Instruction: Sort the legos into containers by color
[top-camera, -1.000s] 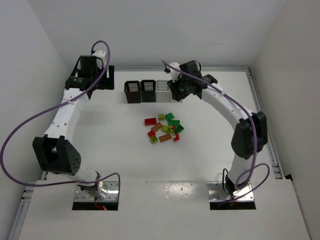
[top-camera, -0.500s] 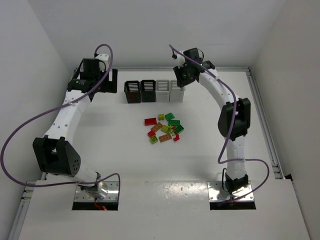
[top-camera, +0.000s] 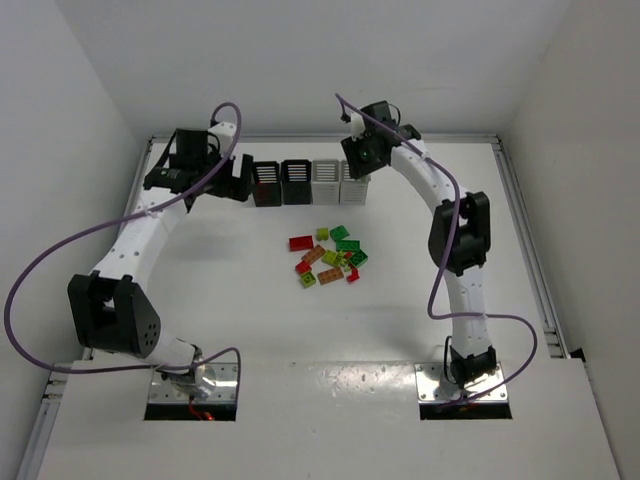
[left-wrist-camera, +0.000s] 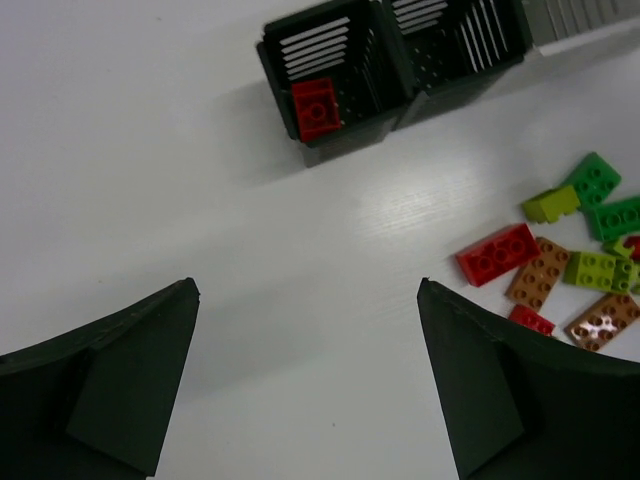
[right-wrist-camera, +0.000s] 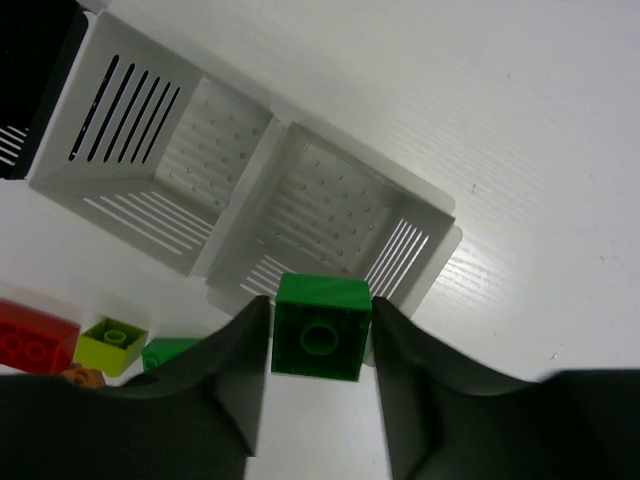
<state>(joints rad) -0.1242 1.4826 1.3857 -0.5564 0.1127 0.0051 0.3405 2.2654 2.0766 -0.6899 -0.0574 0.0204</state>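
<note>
My left gripper is high up and off to the side of the lego heap's nearest red lego, which is to its right in the top view, so it should swing back and across and lower onto it.
Four bins stand in a row at the back: two black and two white. A red lego lies in the leftmost black bin. Loose legos in red, green, yellow-green and tan lie in a heap at mid-table, also in the left wrist view. My right gripper is shut on a green lego just above the near edge of the rightmost white bin. My left gripper is open and empty over bare table, left of the black bins.
The table's back rail runs behind the bins and a side rail along the right. White walls close in the table on three sides. Purple cables loop off both arms.
My right gripper has shifted slightly back above the white bins, holding the green lego. My left gripper has moved right toward the black bins.
</note>
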